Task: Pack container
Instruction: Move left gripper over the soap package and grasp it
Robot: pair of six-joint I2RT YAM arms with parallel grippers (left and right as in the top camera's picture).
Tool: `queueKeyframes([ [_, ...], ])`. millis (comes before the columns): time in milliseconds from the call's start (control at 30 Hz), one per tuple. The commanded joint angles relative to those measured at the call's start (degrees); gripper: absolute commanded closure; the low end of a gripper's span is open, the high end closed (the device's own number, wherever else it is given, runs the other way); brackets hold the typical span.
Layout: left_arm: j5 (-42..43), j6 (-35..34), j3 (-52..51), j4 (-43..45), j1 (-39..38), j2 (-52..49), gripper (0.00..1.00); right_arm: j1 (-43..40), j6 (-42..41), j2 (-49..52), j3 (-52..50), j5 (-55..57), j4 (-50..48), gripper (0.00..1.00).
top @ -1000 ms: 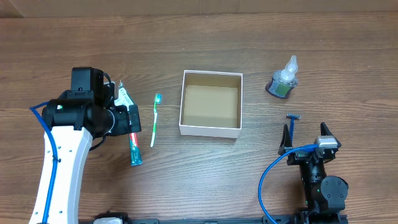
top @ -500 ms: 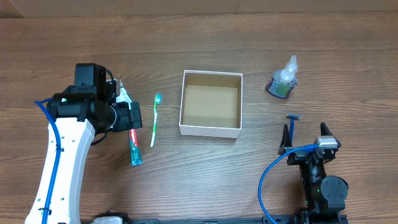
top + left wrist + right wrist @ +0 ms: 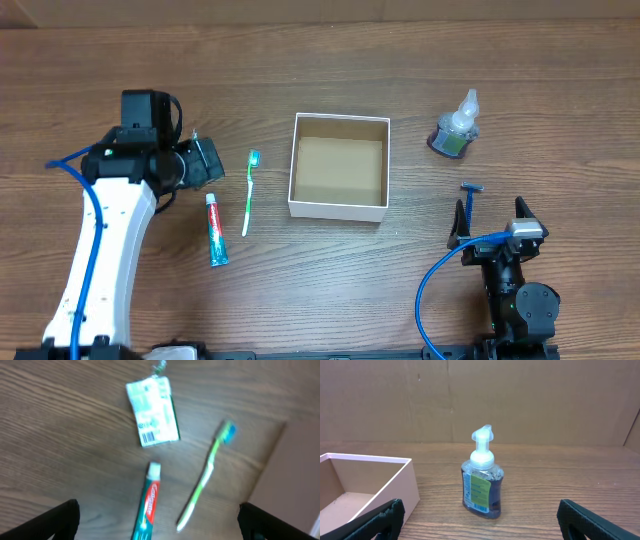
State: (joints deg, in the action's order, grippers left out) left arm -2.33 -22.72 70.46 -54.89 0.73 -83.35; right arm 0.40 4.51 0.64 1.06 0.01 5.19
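I will next move my left gripper down and outward past the tube's cap and close it across the long sides of the white-and-green sachet point(image 3: 152, 410), because the tabletop is bare on either side of it.
The container point(image 3: 338, 211) is a shallow square box with white walls and a brown inside, standing at mid-table; its corner point(image 3: 402, 491) shows at the left of the right wrist view. A toothpaste tube point(image 3: 216, 232) point(image 3: 148, 505) and a green toothbrush point(image 3: 249, 192) point(image 3: 205, 476) lie to its left. My left gripper point(image 3: 205, 163) point(image 3: 160, 527) hovers open above the tube's cap end, holding nothing. A white-and-green sachet point(image 3: 152, 410) lies beyond the tube. My right gripper point(image 3: 490, 222) point(image 3: 480, 525) rests open near the front right, facing a pump bottle point(image 3: 455, 128) point(image 3: 481, 477).
A blue razor point(image 3: 470, 198) lies just beyond my right gripper. A cardboard wall point(image 3: 480, 400) closes the far side of the table. Blue cables trail from both arms.
My left arm has swung toward the far side of the table, uncovering the upper end of the toothpaste tube. The right arm and all objects have stayed put.
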Motion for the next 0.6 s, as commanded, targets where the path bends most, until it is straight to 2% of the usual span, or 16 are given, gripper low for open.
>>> queueKeyframes([
  [0, -3.8, -6.3, 1.0, 4.7, 0.0, -5.5, 0.00, -0.2, 0.0, -0.5, -0.6, -0.2, -0.3, 0.00],
  [333, -4.3, -6.8, 1.0, 20.2, 0.1, -24.0, 0.00, -0.2, 0.0, -0.5, -0.6, -0.2, -0.3, 0.00],
  [567, -4.3, -7.1, 1.0, 24.8, 0.1, -31.0, 0.00, -0.2, 0.0, -0.5, -0.6, -0.2, -0.3, 0.00],
])
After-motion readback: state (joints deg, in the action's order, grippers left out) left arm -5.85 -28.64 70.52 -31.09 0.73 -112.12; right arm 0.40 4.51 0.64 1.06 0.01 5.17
